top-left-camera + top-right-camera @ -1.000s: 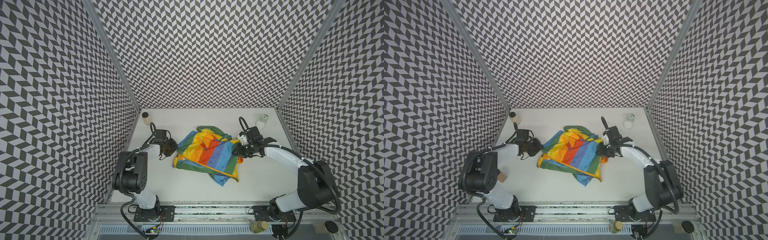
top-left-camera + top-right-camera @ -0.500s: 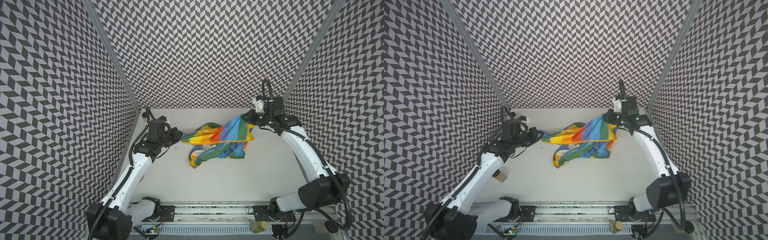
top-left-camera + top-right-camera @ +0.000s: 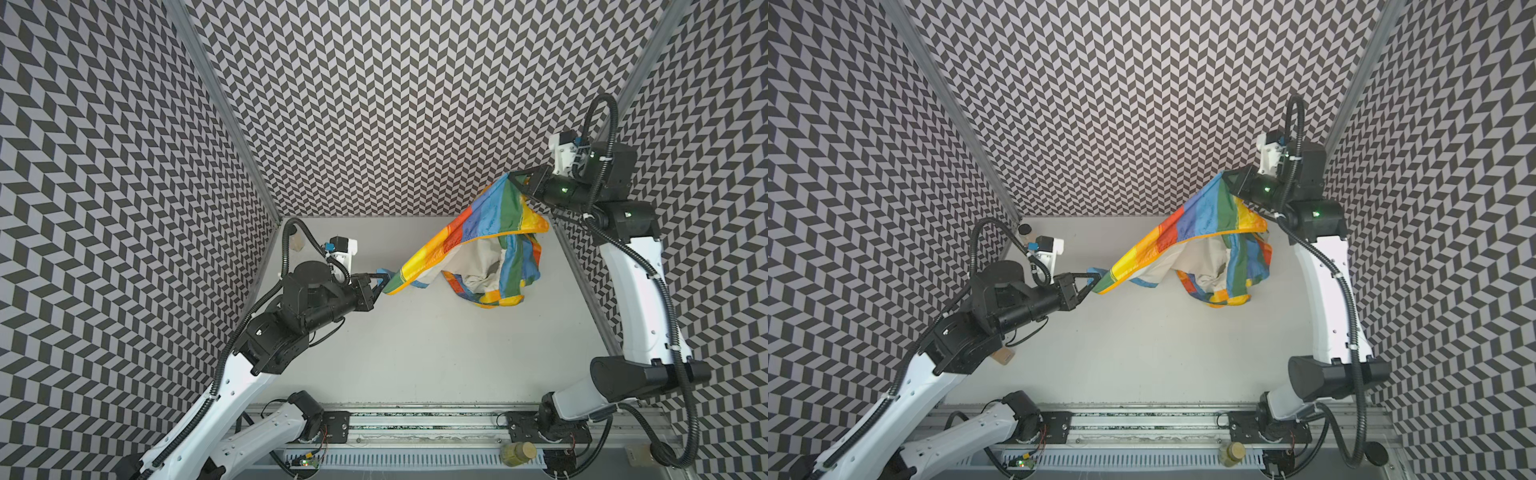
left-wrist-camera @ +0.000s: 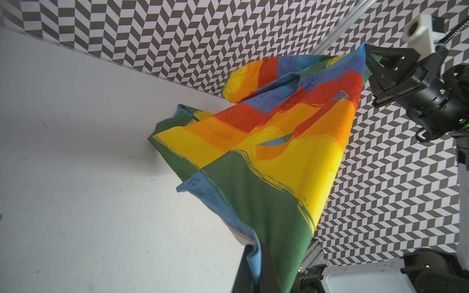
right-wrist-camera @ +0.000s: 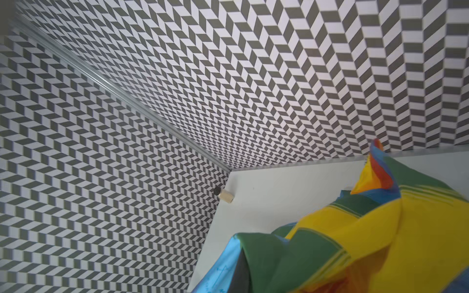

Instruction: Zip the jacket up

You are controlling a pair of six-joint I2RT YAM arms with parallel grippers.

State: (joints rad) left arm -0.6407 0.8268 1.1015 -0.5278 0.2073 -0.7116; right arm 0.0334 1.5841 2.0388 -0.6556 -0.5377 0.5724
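Note:
My left gripper will next lower and draw back to release the blue-green corner on the bare near tabletop, below and back of it.
The rainbow-striped jacket (image 3: 469, 245) (image 3: 1196, 241) hangs in the air above the white table, stretched between both grippers, cream lining showing underneath. My left gripper (image 3: 384, 280) (image 3: 1092, 279) is shut on a blue-green corner of it, low on the left. My right gripper (image 3: 517, 187) (image 3: 1227, 180) is shut on another blue-green corner, high at the back right. In the left wrist view the jacket (image 4: 266, 157) rises from the left gripper (image 4: 256, 266) up to the right gripper (image 4: 368, 58). In the right wrist view the jacket (image 5: 355, 241) covers the right gripper (image 5: 238, 274). No zipper slider shows.
A small bottle (image 3: 297, 241) (image 3: 1025, 230) (image 5: 224, 194) stands in the back left corner. A tan jar with a black lid stands under the left arm. A jar (image 3: 517, 453) sits by the front rail. Chevron-patterned walls close three sides.
Both arms have risen and drawn apart, lifting the jacket off the table and spreading it between them. The right gripper has gone highest, toward the back right corner.

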